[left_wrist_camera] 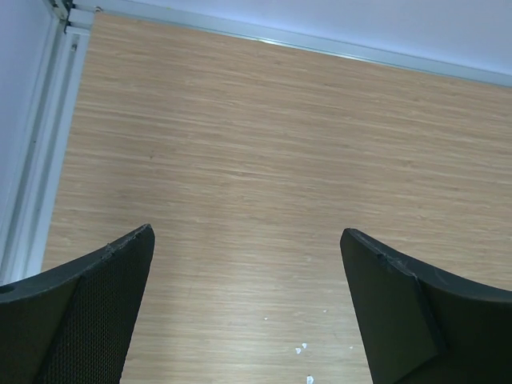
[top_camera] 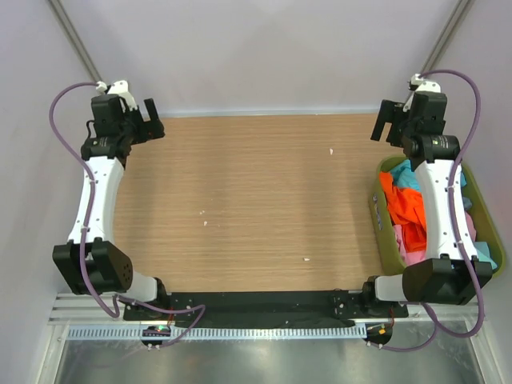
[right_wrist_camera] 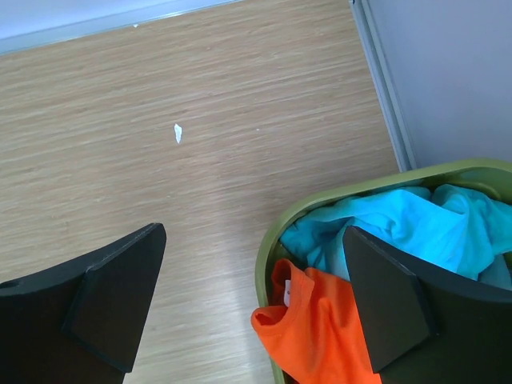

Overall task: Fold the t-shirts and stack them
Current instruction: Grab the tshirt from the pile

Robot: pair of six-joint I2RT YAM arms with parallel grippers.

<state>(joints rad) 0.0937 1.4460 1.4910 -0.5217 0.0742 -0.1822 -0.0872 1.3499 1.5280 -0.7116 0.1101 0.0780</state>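
Observation:
The orange shirt's end by the white tag is a fold that sticks out over the bin's rim (right_wrist_camera: pixel 320 204), so my right gripper will first go down and back to get it.
The t-shirts lie crumpled in an olive-green bin (top_camera: pixel 379 220) at the table's right edge: a bright orange one (top_camera: pixel 404 210) over the bin's far-left rim, a turquoise one (top_camera: pixel 405 174) behind it, a pink one (top_camera: pixel 413 253) towards the front. My right gripper (top_camera: pixel 386 124) hovers open above the bin's far-left corner. In the right wrist view the right gripper (right_wrist_camera: pixel 254 229) is empty, with the orange shirt (right_wrist_camera: pixel 320 336), turquoise shirt (right_wrist_camera: pixel 400 224) and bin rim (right_wrist_camera: pixel 320 204) below it. My left gripper (top_camera: pixel 150 120) is open at the far left, and the left gripper (left_wrist_camera: pixel 246 232) holds nothing over bare wood.
The wooden table (top_camera: pixel 256 200) carries a few small white scraps (top_camera: pixel 331 150), one scrap (right_wrist_camera: pixel 178 133) also showing under the right wrist. Pale walls close the back and both sides. The arm bases and a black rail run along the near edge.

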